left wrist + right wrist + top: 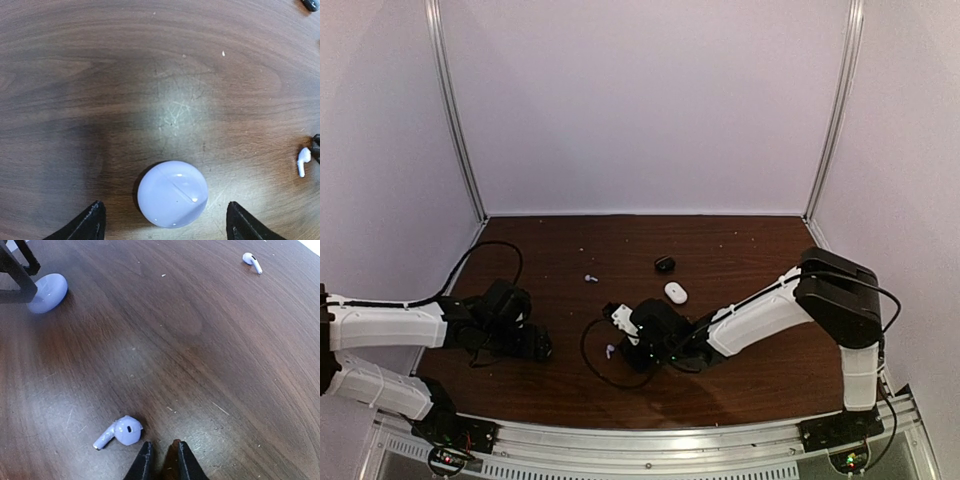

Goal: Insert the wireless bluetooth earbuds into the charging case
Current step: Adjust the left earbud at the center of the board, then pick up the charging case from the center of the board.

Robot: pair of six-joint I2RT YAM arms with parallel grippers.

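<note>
The left gripper turns next, lowers its open fingers around the round charging case [172,194], then closes them, because bare wood still separates both fingers from the case's sides.
A round pale lavender charging case [172,194] lies closed on the wooden table between the fingertips [95,222] of my open left gripper [167,226], without touching them. It also shows in the right wrist view [47,291]. A lavender stemmed earbud [120,431] lies just left of my right gripper [162,460], whose jaws are part open and empty, tips at the table. This earbud shows in the top view [611,350] and the left wrist view [303,161]. A second pale earbud [251,261] lies farther off [590,278].
A white pebble-like case [676,292] and a black case [665,264] lie at mid-table behind the right arm [760,315]. A black cable [595,360] on the right arm loops above the table near the right gripper. White walls enclose the back and sides.
</note>
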